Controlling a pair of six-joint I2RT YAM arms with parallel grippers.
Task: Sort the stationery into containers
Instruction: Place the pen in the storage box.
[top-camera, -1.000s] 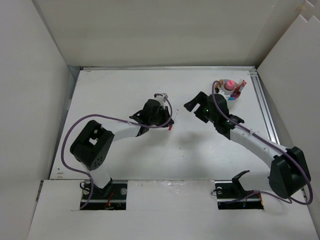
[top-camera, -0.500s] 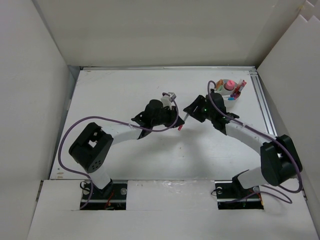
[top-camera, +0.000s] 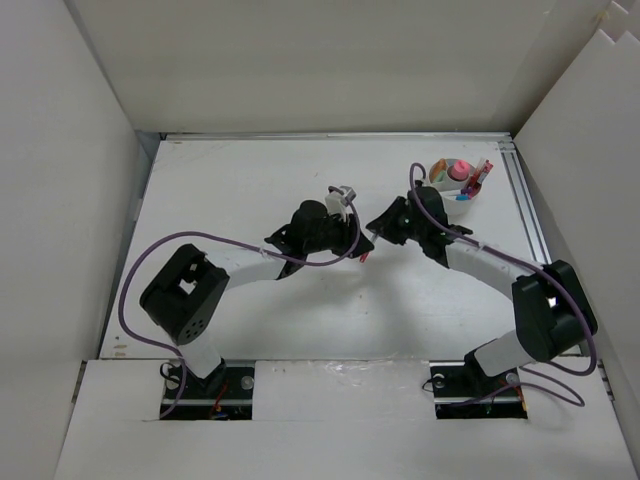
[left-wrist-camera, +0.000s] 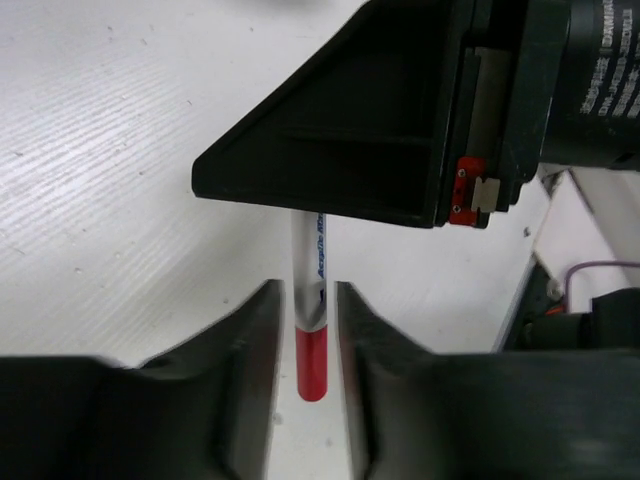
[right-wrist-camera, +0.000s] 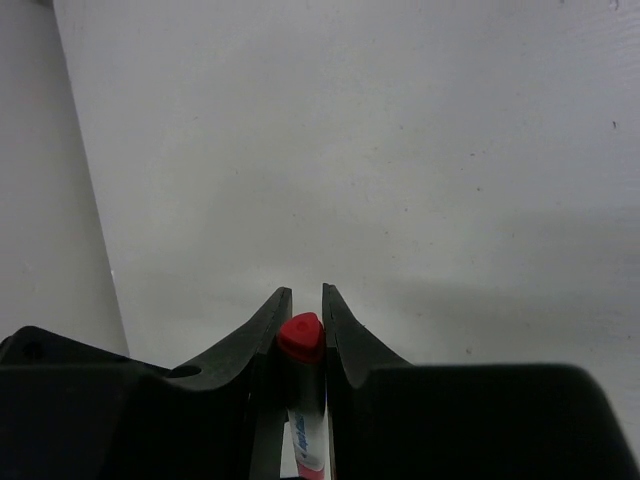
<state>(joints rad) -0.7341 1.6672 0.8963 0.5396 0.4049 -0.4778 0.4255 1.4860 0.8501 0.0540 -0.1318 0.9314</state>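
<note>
Pens already stand in the white container (top-camera: 447, 181). My right gripper should next carry the marker outward and to the right in the top view, over to that container, and release it there.
A white marker with red ends (left-wrist-camera: 309, 300) hangs above the table's middle, passing between both grippers. My right gripper (right-wrist-camera: 301, 292) is shut on its upper red cap (right-wrist-camera: 301, 335); in the left wrist view its black body (left-wrist-camera: 380, 120) sits over the marker. My left gripper (left-wrist-camera: 307, 288) flanks the lower part, jaws open, with a thin gap on each side of the marker. From above, the left gripper (top-camera: 352, 243) and right gripper (top-camera: 378, 225) meet, and the red tip (top-camera: 363, 257) pokes out below. The white container (top-camera: 447, 181) stands at the back right.
The container holds a pink piece (top-camera: 459, 169) and red and blue pens (top-camera: 475, 182). A metal rail (top-camera: 530, 220) runs along the table's right edge. White walls close in the table on the left, back and right.
Both arms drew together over the table's middle. The right jaws closed onto the marker's cap, and the left jaws, shut on it before, have parted slightly.
</note>
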